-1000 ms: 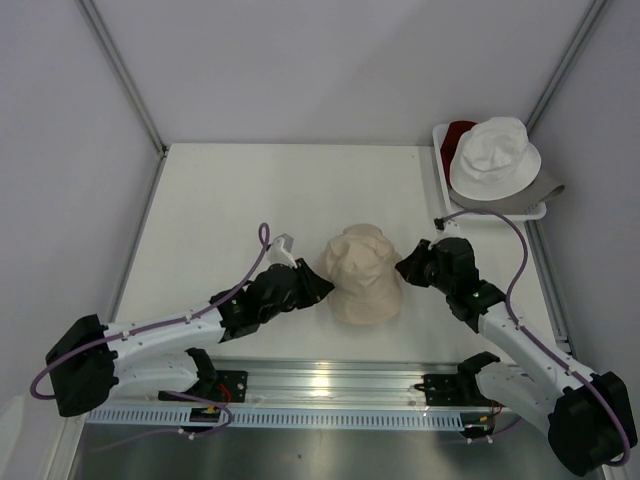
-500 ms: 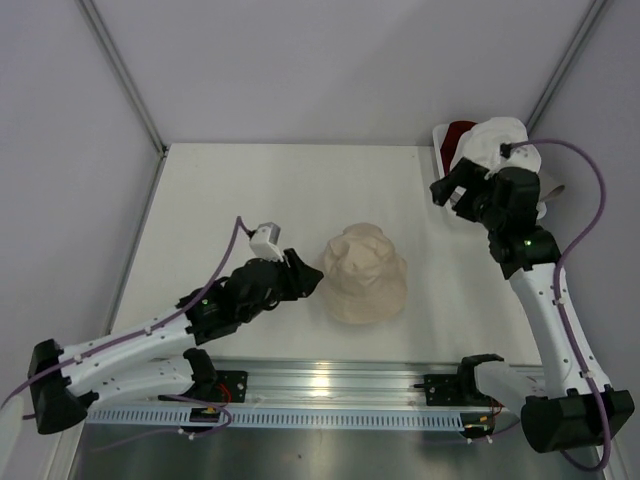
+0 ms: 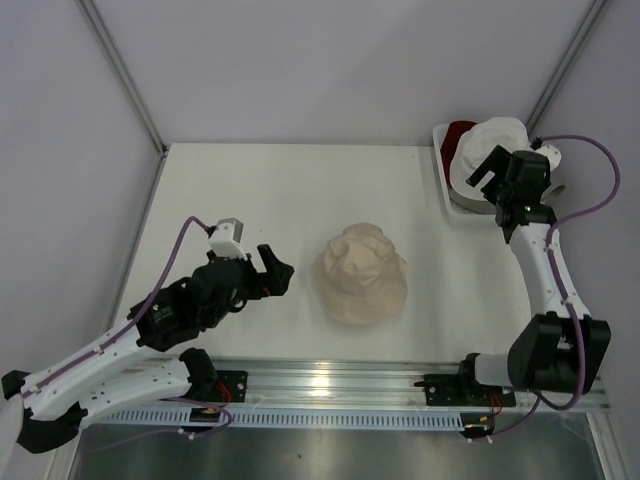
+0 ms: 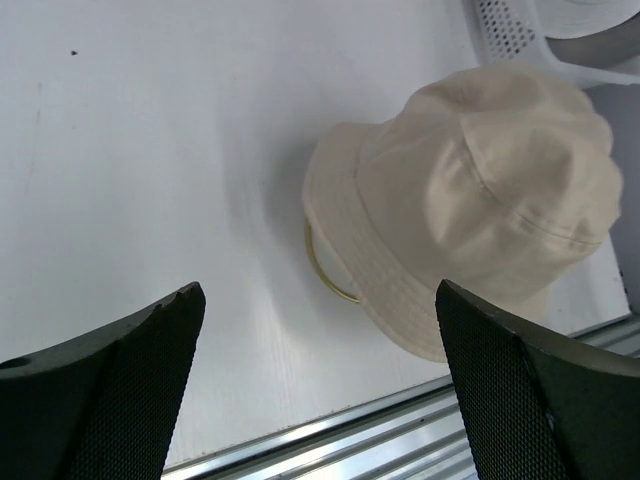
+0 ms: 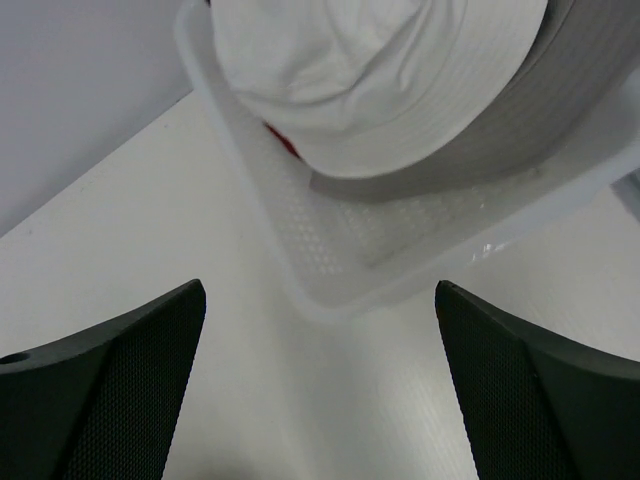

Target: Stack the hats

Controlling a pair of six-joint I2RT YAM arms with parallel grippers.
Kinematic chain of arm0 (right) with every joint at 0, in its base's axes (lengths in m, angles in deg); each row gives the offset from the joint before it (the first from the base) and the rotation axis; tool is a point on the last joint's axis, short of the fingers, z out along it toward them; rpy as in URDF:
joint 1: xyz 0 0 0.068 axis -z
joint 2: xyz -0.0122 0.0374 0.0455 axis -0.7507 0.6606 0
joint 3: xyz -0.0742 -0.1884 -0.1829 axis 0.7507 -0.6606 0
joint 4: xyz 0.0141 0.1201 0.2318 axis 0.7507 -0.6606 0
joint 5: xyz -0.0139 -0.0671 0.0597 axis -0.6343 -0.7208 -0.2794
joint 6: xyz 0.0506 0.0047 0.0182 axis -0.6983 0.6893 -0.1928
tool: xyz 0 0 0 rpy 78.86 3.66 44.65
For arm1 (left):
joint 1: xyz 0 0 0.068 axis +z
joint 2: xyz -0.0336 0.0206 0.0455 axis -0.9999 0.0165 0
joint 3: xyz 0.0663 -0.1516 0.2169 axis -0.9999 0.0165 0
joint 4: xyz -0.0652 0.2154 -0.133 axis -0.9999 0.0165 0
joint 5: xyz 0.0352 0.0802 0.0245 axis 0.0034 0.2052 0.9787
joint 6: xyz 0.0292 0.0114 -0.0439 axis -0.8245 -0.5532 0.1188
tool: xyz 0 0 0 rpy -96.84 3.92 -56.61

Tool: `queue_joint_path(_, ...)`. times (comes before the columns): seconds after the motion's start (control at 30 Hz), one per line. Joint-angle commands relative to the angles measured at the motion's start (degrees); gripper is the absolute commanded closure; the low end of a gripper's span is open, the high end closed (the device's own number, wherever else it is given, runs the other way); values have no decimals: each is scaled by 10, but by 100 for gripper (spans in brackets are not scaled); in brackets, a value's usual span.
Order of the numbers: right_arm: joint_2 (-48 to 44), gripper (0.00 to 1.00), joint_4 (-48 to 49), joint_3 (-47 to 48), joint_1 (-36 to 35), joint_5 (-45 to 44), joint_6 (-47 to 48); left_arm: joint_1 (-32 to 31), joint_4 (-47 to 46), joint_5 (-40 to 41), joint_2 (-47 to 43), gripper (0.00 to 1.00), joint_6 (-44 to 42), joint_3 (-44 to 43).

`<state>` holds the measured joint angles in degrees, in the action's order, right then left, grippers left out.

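Note:
The right gripper moves down, outward and toward the right in the top view onto the white hat's edge by the post next, as this hat lies uppermost.
A beige hat (image 3: 362,282) sits in the middle of the table over a gold wire stand, whose ring (image 4: 322,265) peeks out under the brim. Off to its left, my left gripper (image 3: 275,268) hangs open and empty, facing the beige hat (image 4: 470,190). In the white basket (image 3: 447,195) at the back right, a white hat (image 5: 380,70) lies on a grey hat (image 5: 560,90), with a dark red hat (image 3: 455,135) behind them. My right gripper (image 3: 488,168) hovers open and empty at the basket's near edge (image 5: 400,240).
An aluminium rail (image 3: 330,385) runs along the table's near edge by the arm bases. White walls with metal posts (image 3: 125,75) close in the back and sides. The right arm's purple cable (image 3: 590,175) loops beside the basket.
Both grippers opened and let go of the beige hat. The left arm drew back to the left. The right arm swung up to the basket at the back right.

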<state>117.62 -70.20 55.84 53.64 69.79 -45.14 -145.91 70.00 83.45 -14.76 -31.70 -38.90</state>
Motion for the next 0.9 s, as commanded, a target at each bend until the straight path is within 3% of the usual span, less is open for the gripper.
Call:
queue_joint_path(0.0,64,1,70,89,25,-57,33,16,42,18,-2,1,-22,6)
queue_joint_path(0.17,173,1,74,187,84,-2,47,27,27,-7,-14,1,15,52)
queue_joint_path(0.37,290,1,77,288,118,61,72,33,7,-17,-35,1,-7,78)
queue_joint_path(0.63,365,18,163,304,156,217,26,35,13,-8,-41,1,-33,77)
queue_joint_path(0.73,376,50,158,314,157,197,25,35,7,-15,-40,1,-18,90)
queue_joint_path(0.77,372,73,156,313,157,187,24,35,4,-18,-38,1,-18,90)
queue_joint_path(0.87,355,100,163,296,160,165,40,35,-6,-23,-32,0,-12,91)
